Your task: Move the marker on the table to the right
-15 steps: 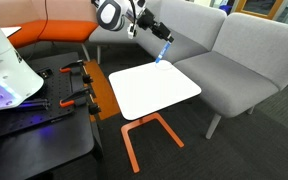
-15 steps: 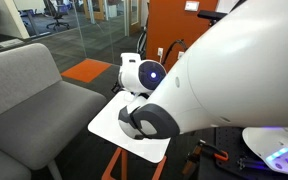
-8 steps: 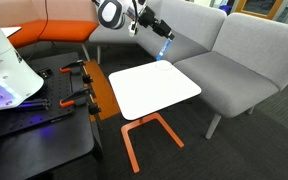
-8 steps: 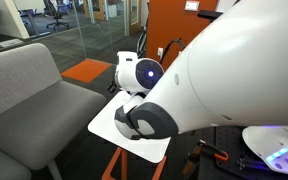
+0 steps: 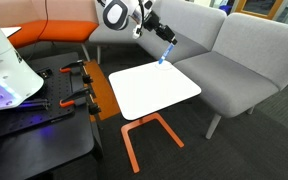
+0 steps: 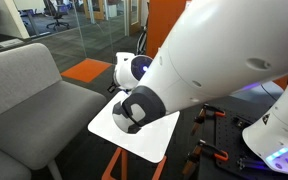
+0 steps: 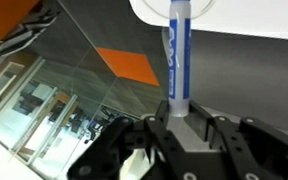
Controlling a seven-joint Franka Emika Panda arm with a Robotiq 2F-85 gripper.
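Observation:
Next, the gripper moves down toward the white table top by the table's sofa-side edge [image 5: 160, 72] and releases the marker there, since the marker's tip still hangs above the table top.
My gripper [image 5: 160, 34] is shut on the marker [image 5: 165, 56], a light blue and whitish stick that hangs tip-down just above the far edge of the white table [image 5: 154, 90]. In the wrist view the marker [image 7: 176, 60] stands out straight from between the fingers [image 7: 180, 122], pointing at the table's white edge [image 7: 239, 12]. In an exterior view the arm's bulk hides the gripper and the marker, and only part of the table top [image 6: 106, 128] shows.
A grey sofa [image 5: 234, 60] runs behind and beside the table. A black workbench with orange clamps [image 5: 44, 100] stands on the table's other side. The table's orange frame [image 5: 149, 130] rests on the carpet.
The gripper, still holding the marker, has shifted slightly along the table's far edge toward the sofa; the marker's tip rose a little and came back down.

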